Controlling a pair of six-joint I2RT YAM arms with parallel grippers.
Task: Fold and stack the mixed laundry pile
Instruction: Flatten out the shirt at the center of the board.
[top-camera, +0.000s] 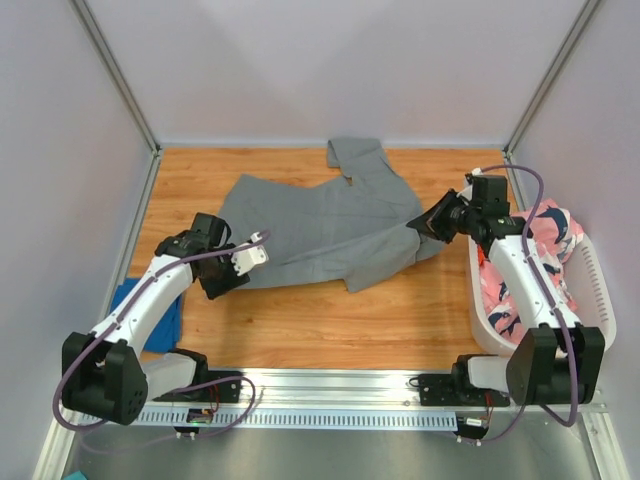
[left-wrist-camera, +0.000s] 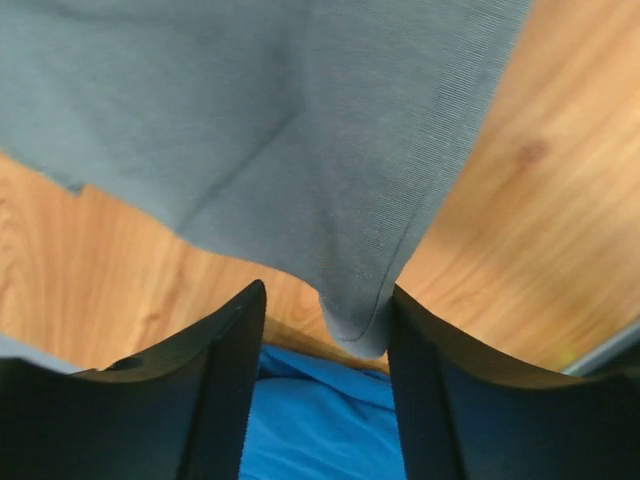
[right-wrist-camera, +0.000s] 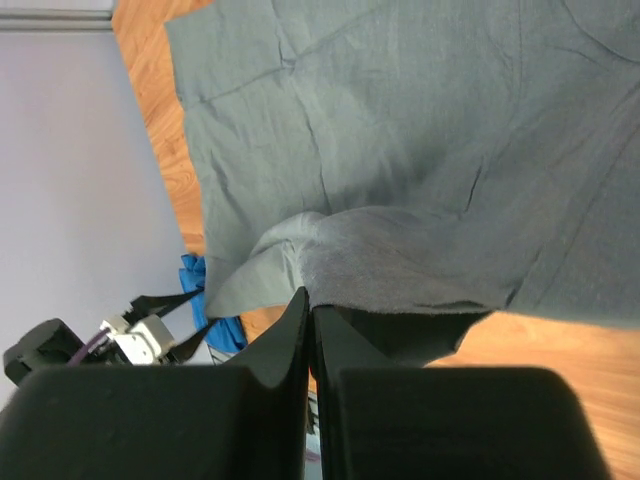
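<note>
The left gripper should next lower its fingers around the grey corner (left-wrist-camera: 361, 328) and close, because that corner hangs between and below its open fingers and touches just one of them.
The long grey garment (top-camera: 330, 225) lies spread across the middle of the wooden table. My left gripper (top-camera: 238, 266) is at its near-left corner. In the left wrist view the jaws (left-wrist-camera: 325, 335) stand open, with the grey corner (left-wrist-camera: 350, 320) hanging between them and touching the right finger. The bright blue garment (left-wrist-camera: 320, 420) lies below them, and it shows at the table's left edge (top-camera: 152, 312). My right gripper (top-camera: 420, 228) is shut on the grey garment's right edge (right-wrist-camera: 400, 260), which is lifted into a fold. The pink patterned garment (top-camera: 548, 235) lies in the basket. The orange garment is just in view at the basket's left edge.
A white slotted basket (top-camera: 598, 290) stands at the right edge of the table, beside my right arm. Grey walls close in the back and both sides. A metal rail (top-camera: 330, 385) with the arm bases runs along the near edge.
</note>
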